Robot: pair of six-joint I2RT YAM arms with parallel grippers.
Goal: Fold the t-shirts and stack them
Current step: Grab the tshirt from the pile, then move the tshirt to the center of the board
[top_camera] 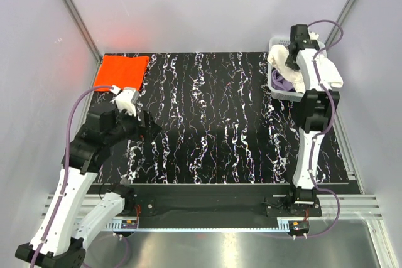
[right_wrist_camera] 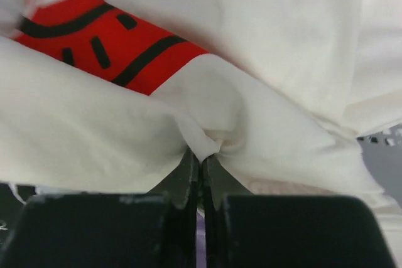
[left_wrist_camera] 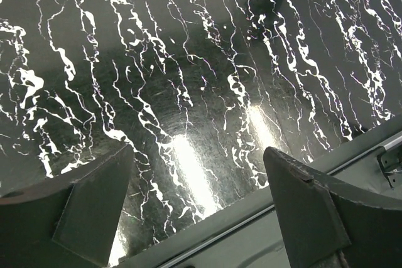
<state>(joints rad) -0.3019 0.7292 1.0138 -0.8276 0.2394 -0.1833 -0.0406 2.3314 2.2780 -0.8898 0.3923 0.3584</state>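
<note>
The table's bare middle for the white t-shirt (top_camera: 326, 70) is below my left gripper, to its right in the top view, so I need to lower my left gripper across to that spot.
The orange t-shirt (top_camera: 121, 71) lies folded flat at the far left corner of the black marbled table (top_camera: 213, 123). The white t-shirt (top_camera: 326, 70) is bunched in and over a grey basket (top_camera: 280, 90) at the far right. My right gripper (top_camera: 290, 59) is over the basket, shut on a pinch of the white t-shirt (right_wrist_camera: 264, 130); its red printed graphic (right_wrist_camera: 107, 45) shows just above the right gripper (right_wrist_camera: 201, 155). My left gripper (top_camera: 148, 128) hangs open and empty above the table near its left side, jaws wide apart in the left wrist view (left_wrist_camera: 198, 205).
A purple cloth (top_camera: 284, 82) lies in the basket under the white shirt. The table's near edge and metal rail (left_wrist_camera: 264, 218) run just below the left gripper. Grey walls close in on both sides.
</note>
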